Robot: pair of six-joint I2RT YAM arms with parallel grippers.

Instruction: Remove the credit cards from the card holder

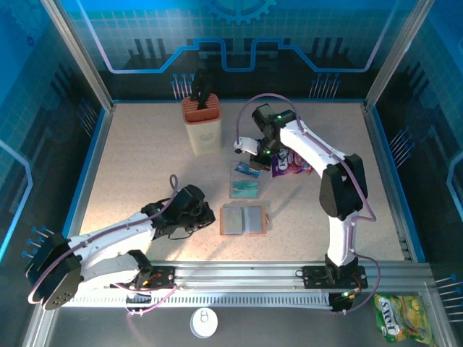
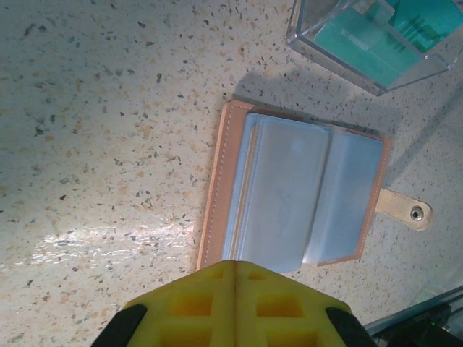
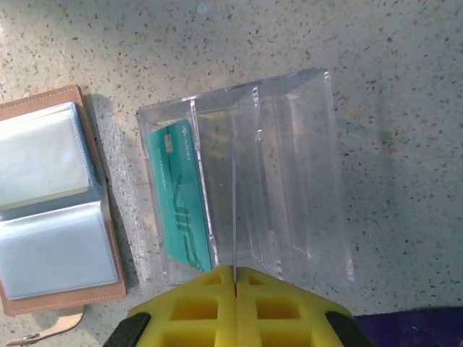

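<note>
The teal card already fills the slot beside the box's empty middle slot (image 3: 230,188). My right gripper will lower the thin credit card into the empty one and release it.
The brown card holder (image 1: 243,220) lies open and flat on the table, its grey-blue pockets (image 2: 289,191) facing up. My left gripper (image 1: 201,217) is shut and holds nothing, its yellow tips (image 2: 235,264) just at the holder's near edge. My right gripper (image 1: 248,159) is shut on a thin credit card (image 3: 234,210), seen edge-on above the clear plastic box (image 3: 289,173). Another teal credit card (image 3: 181,195) stands in the box's left slot. The holder (image 3: 51,202) lies left of the box in the right wrist view.
A purple snack packet (image 1: 291,165) lies right of the right gripper. A tan upright container (image 1: 202,124) stands at the back. A green packet (image 1: 398,316) and a white round lid (image 1: 205,322) sit off the table at the front.
</note>
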